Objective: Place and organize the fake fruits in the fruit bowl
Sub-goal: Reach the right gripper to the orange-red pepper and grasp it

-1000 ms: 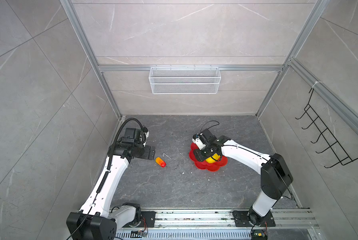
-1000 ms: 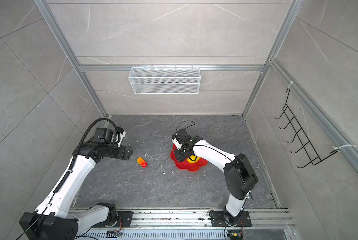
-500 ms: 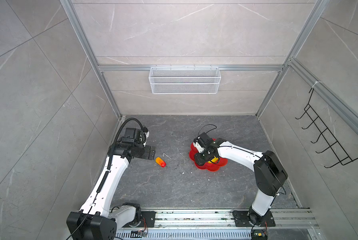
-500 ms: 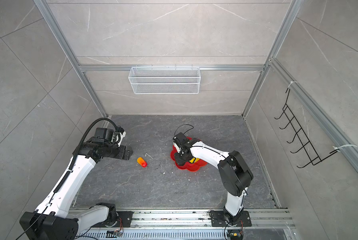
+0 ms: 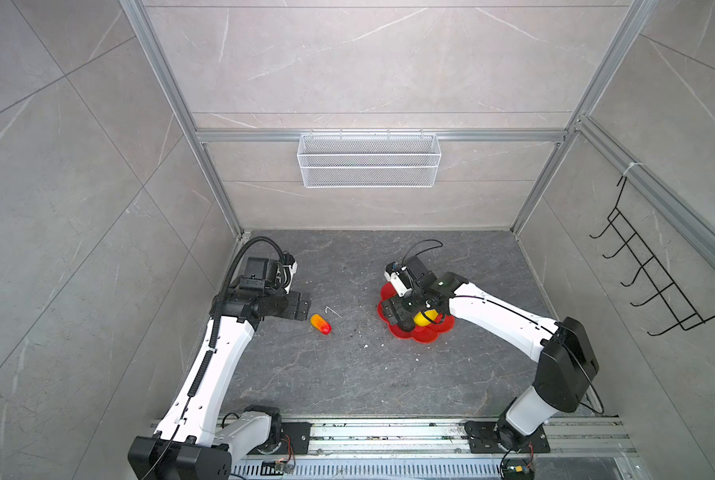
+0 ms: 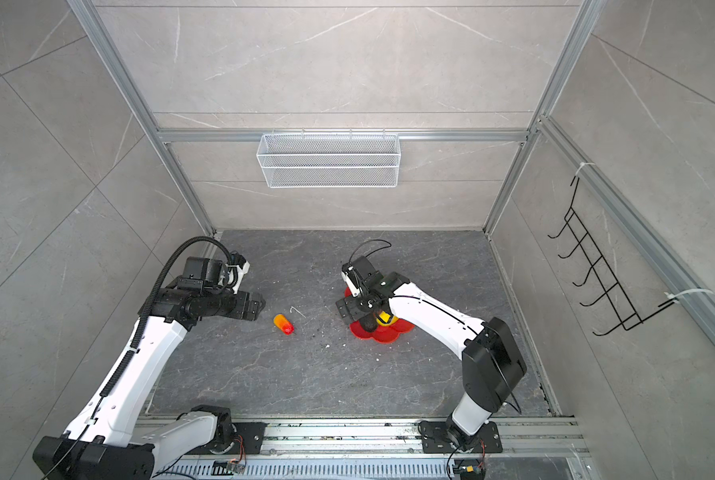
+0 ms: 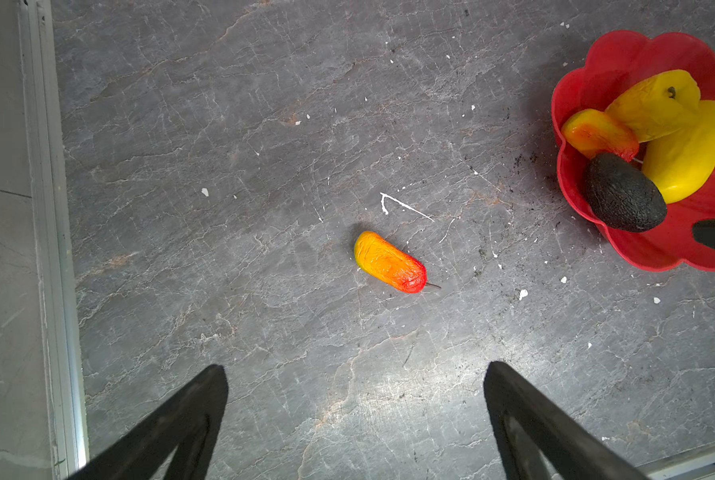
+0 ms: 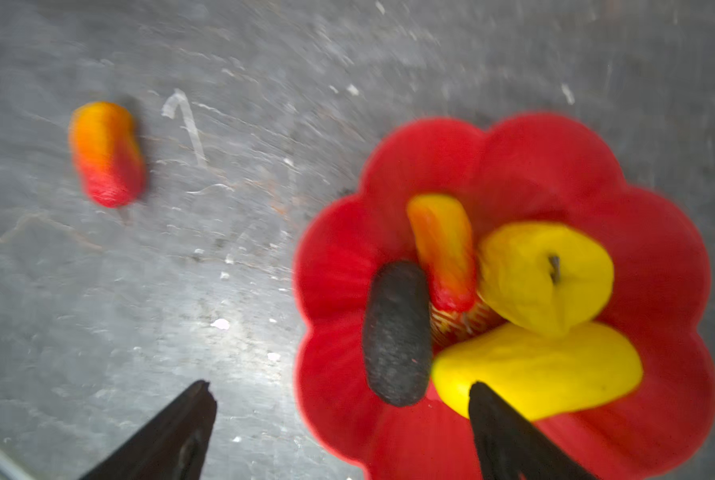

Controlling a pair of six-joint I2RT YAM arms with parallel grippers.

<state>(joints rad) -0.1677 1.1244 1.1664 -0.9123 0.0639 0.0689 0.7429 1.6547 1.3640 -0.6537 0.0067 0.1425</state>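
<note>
My right gripper moves off the bowl [image 5: 430, 334] next and down around the loose orange-red fruit, below it toward my left gripper and still outside the bowl.
The red flower-shaped fruit bowl [image 5: 430, 334] [image 6: 389, 334] [image 7: 638, 54] [image 8: 534, 166] sits right of the floor's centre. In it lie a dark oval fruit [image 7: 621, 193] [image 8: 397, 332], an orange-red fruit [image 7: 599, 135] [image 8: 445, 249], a round yellow fruit [image 7: 655, 104] [image 8: 543, 274] and a long yellow fruit [image 7: 684, 153] [image 8: 538, 370]. A second orange-red fruit [image 5: 321, 323] [image 6: 283, 323] [image 7: 389, 262] [image 8: 106, 153] lies on the floor to the bowl's left. My right gripper [image 5: 395, 316] [image 6: 349, 311] [image 8: 341, 388] hangs open and empty over the bowl's left rim. My left gripper [image 5: 302, 305] [image 6: 256, 305] [image 7: 356, 368] is open and empty, just left of the loose fruit.
A white wire-mesh basket [image 5: 368, 160] hangs on the back wall and a black hook rack [image 5: 655, 282] on the right wall. An aluminium frame post [image 7: 48, 208] runs along the floor's left edge. White flecks and a scratch mark [image 7: 405, 205] dot the grey floor.
My right gripper has opened wide and shifted toward the bowl's left rim; the dark oval fruit now lies free in the bowl. The left arm's elbow has shifted a little toward the front, its gripper staying nearly in place.
</note>
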